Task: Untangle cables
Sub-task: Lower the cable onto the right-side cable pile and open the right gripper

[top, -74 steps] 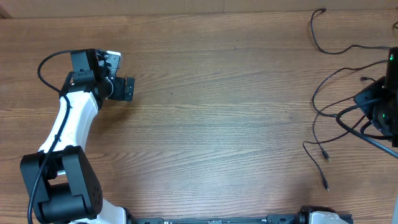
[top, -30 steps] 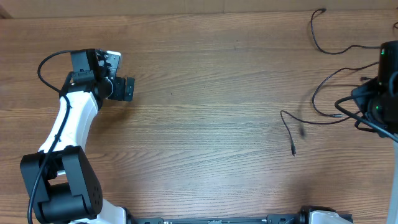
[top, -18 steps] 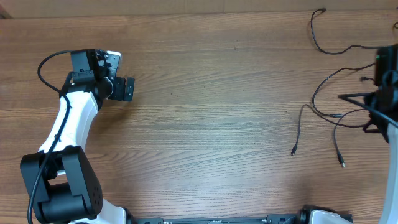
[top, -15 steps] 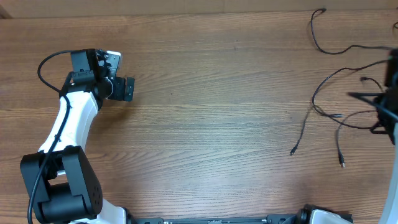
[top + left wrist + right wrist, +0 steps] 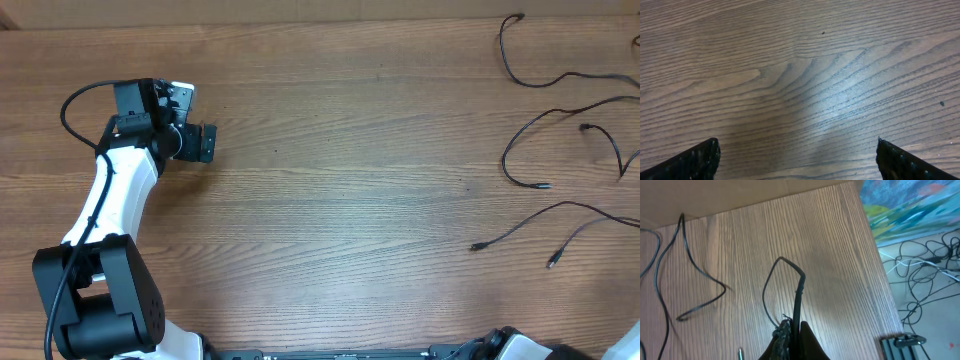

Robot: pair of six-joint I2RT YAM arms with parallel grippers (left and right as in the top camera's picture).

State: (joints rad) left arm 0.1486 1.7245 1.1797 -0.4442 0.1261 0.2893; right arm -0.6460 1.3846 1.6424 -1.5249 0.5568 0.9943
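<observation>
My right gripper moves the black cable down toward the right in the overhead view onto bare wood point(image 5: 807, 311) next, as that spot is clear of other cables.
Several thin black cables lie as separate strands on the right of the wooden table: one at the far edge point(image 5: 512, 52), a long curved one point(image 5: 530, 135), and two with plug ends nearer the front point(image 5: 520, 230) point(image 5: 572, 238). My right gripper point(image 5: 794, 327) is out of the overhead view. In the right wrist view it is shut on a black cable point(image 5: 800, 286) that loops up from its jaws. More strands point(image 5: 690, 267) lie to its left. My left gripper point(image 5: 205, 142) point(image 5: 797, 150) stands open over bare wood at the far left, nothing between its fingers point(image 5: 695, 160).
The table's right edge point(image 5: 880, 280) runs close beside my right gripper. Beyond it the floor holds loose wires point(image 5: 925, 275) and a colourful sheet point(image 5: 910, 205). The right arm's base point(image 5: 530, 348) shows at the front edge.
My right arm has swung out of the overhead view to the right, pulling cable with it. The strands have shifted and now lie spread apart. The left arm has not moved.
</observation>
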